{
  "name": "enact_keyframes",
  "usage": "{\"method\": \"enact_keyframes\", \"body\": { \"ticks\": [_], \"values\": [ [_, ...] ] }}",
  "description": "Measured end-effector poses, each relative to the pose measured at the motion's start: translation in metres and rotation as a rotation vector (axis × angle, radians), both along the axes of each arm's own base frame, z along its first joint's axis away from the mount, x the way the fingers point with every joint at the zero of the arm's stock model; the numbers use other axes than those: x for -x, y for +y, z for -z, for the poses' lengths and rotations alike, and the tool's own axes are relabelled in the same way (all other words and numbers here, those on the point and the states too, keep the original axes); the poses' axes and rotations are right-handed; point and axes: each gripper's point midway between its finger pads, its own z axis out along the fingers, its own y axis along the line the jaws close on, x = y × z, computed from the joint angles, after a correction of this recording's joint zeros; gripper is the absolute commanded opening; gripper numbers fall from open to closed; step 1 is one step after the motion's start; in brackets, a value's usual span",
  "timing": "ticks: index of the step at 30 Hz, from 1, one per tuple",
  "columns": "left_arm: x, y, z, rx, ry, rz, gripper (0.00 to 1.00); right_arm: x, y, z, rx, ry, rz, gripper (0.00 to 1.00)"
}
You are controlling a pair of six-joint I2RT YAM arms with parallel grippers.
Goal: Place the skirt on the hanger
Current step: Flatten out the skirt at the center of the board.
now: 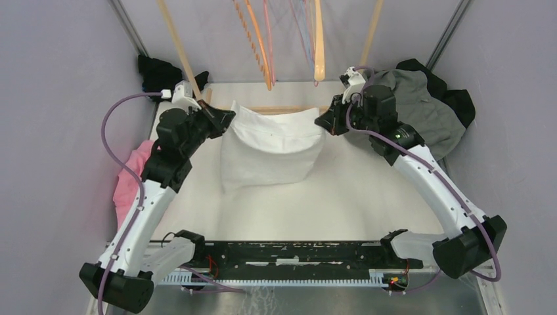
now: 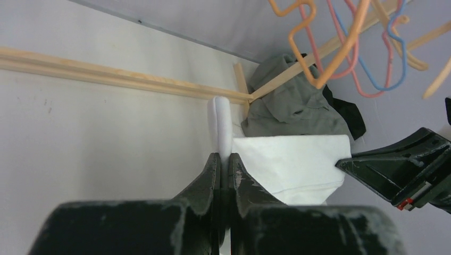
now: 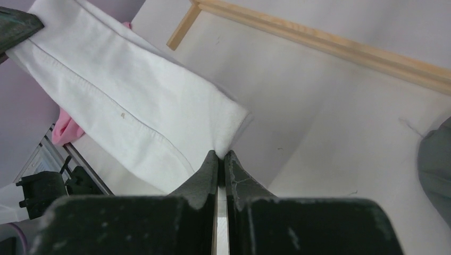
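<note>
My left gripper goes down toward the tabletop beside the wooden bar below it next and releases the waistband corner while still above the table, since the skirt [image 1: 269, 147] still hangs lifted.
A white skirt [image 1: 269, 147] hangs lifted between the two arms, its waistband stretched across and its lower part hanging in the air above the table. My left gripper [image 1: 226, 119] is shut on the skirt's left waistband corner; in the left wrist view the white cloth [image 2: 290, 159] runs out from between the closed fingers [image 2: 225, 159]. My right gripper [image 1: 325, 121] is shut on the right corner, with the skirt [image 3: 133, 111] pinched at the fingertips [image 3: 220, 155]. Several coloured hangers, among them an orange one [image 1: 259, 46], hang from above behind the skirt.
A wooden rack frame [image 1: 180, 56] stands at the back with a bar along the table [image 1: 289, 109]. A grey garment [image 1: 427, 111] lies at the back right over black cloth. A pink garment [image 1: 130, 180] lies at the left, black cloth [image 1: 157, 72] at the back left.
</note>
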Motion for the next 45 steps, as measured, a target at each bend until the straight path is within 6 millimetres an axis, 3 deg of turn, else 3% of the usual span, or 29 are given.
{"method": "enact_keyframes", "body": {
  "ticks": [5, 9, 13, 14, 15, 16, 18, 20, 23, 29, 31, 35, 39, 42, 45],
  "values": [
    [-0.034, -0.001, 0.035, -0.026, 0.084, -0.053, 0.11, -0.023, 0.004, 0.039, 0.061, 0.098, 0.036, 0.05],
    [-0.076, 0.005, 0.109, -0.091, 0.220, -0.138, 0.12, -0.064, 0.006, 0.078, 0.120, 0.186, 0.090, 0.03],
    [-0.109, 0.028, 0.174, -0.123, 0.313, -0.234, 0.10, -0.122, 0.006, 0.116, 0.132, 0.251, 0.151, 0.04],
    [-0.119, 0.036, 0.188, -0.122, 0.325, -0.259, 0.13, -0.136, 0.006, 0.125, 0.130, 0.260, 0.163, 0.07],
    [-0.127, 0.041, 0.198, -0.120, 0.328, -0.277, 0.23, -0.152, 0.007, 0.136, 0.131, 0.271, 0.173, 0.10],
    [-0.134, 0.044, 0.204, -0.116, 0.324, -0.287, 0.38, -0.164, 0.008, 0.145, 0.130, 0.277, 0.180, 0.18],
    [-0.150, 0.048, 0.215, -0.108, 0.302, -0.306, 0.55, -0.184, 0.012, 0.163, 0.133, 0.286, 0.190, 0.44],
    [-0.162, 0.050, 0.224, -0.099, 0.284, -0.321, 0.63, -0.200, 0.013, 0.179, 0.147, 0.291, 0.206, 0.58],
    [-0.179, 0.051, 0.232, -0.096, 0.269, -0.326, 0.67, -0.207, 0.012, 0.194, 0.163, 0.304, 0.225, 0.66],
    [-0.190, 0.051, 0.220, -0.078, 0.220, -0.325, 0.66, -0.189, 0.005, 0.196, 0.176, 0.316, 0.223, 0.66],
    [-0.185, 0.049, 0.213, -0.077, 0.229, -0.312, 0.64, -0.173, 0.000, 0.193, 0.185, 0.332, 0.213, 0.65],
    [-0.166, 0.041, 0.193, -0.076, 0.253, -0.270, 0.60, -0.122, -0.011, 0.189, 0.208, 0.373, 0.182, 0.63],
    [-0.133, 0.010, 0.171, -0.087, 0.252, -0.193, 0.51, -0.062, -0.017, 0.201, 0.236, 0.430, 0.145, 0.62],
    [-0.100, -0.030, 0.176, -0.113, 0.274, -0.093, 0.44, -0.026, -0.016, 0.221, 0.260, 0.489, 0.121, 0.62],
    [-0.067, -0.059, 0.202, -0.161, 0.336, -0.008, 0.16, -0.005, -0.016, 0.243, 0.283, 0.543, 0.110, 0.62]
  ]
}}
